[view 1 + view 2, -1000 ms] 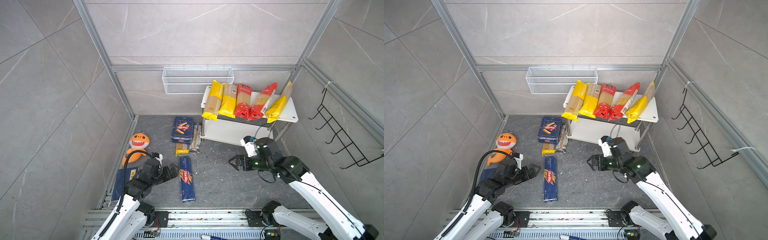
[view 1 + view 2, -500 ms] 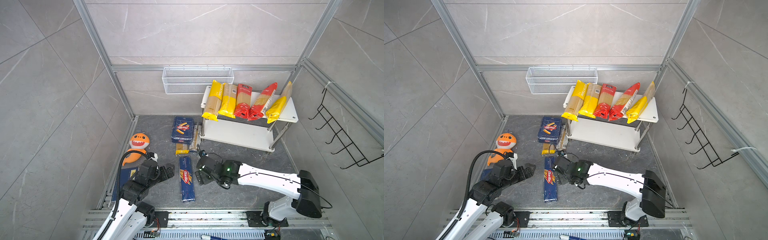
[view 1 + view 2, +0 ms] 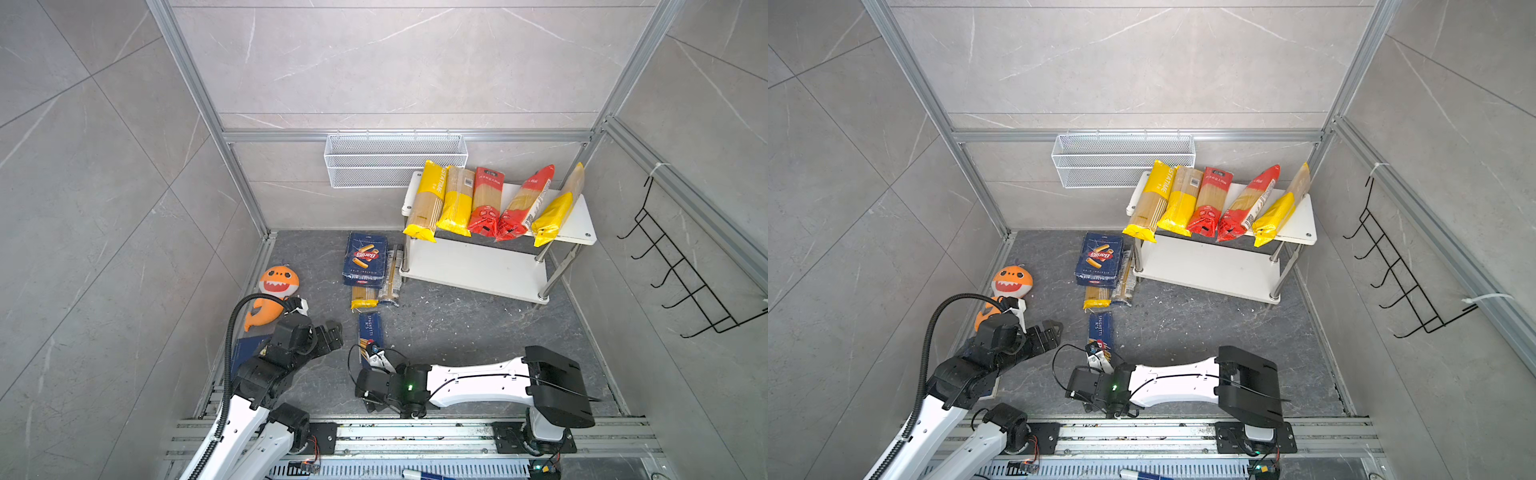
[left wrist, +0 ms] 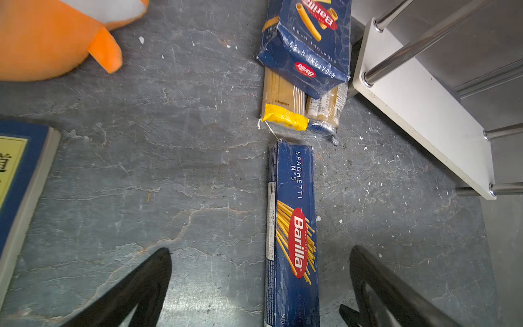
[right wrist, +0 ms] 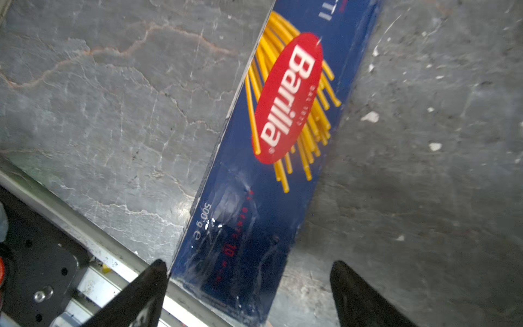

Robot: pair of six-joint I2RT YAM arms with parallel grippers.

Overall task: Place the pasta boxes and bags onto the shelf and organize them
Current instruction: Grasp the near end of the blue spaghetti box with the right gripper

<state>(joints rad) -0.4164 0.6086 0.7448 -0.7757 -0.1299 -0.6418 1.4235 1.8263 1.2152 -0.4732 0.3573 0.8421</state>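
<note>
My right gripper moves down next, turning slightly, onto the near end [image 5: 234, 261] of the long narrow pasta box, since the box lies slanted between its open fingers.
The long narrow pasta box [image 3: 370, 332] [image 3: 1100, 330] lies flat on the floor. My right gripper [image 3: 368, 397] [image 5: 248, 265] hangs over its near end by the front rail, open, with the box end [image 5: 283, 113] between the fingers. My left gripper [image 3: 332, 332] [image 4: 260, 253] is open just left of that box [image 4: 294, 198], holding nothing. The wider box [image 3: 365, 259] [image 4: 308, 42] rests on two bags: a yellow-ended one [image 3: 364, 297] [image 4: 283, 102] and a clear printed one [image 3: 391, 274] [image 4: 325, 110]. Several bags [image 3: 484, 201] lean on the shelf's [image 3: 582, 220] top tier.
An orange shark plush [image 3: 274, 291] and a dark blue book [image 3: 245, 353] lie at the left wall. A white wire basket [image 3: 395, 162] hangs on the back wall, a black hook rack [image 3: 681, 274] on the right wall. The shelf's lower board [image 3: 473, 270] is bare.
My right arm swung from in front of the shelf leftward and down to the long box's near end, its jaws widening. The left arm barely moved.
</note>
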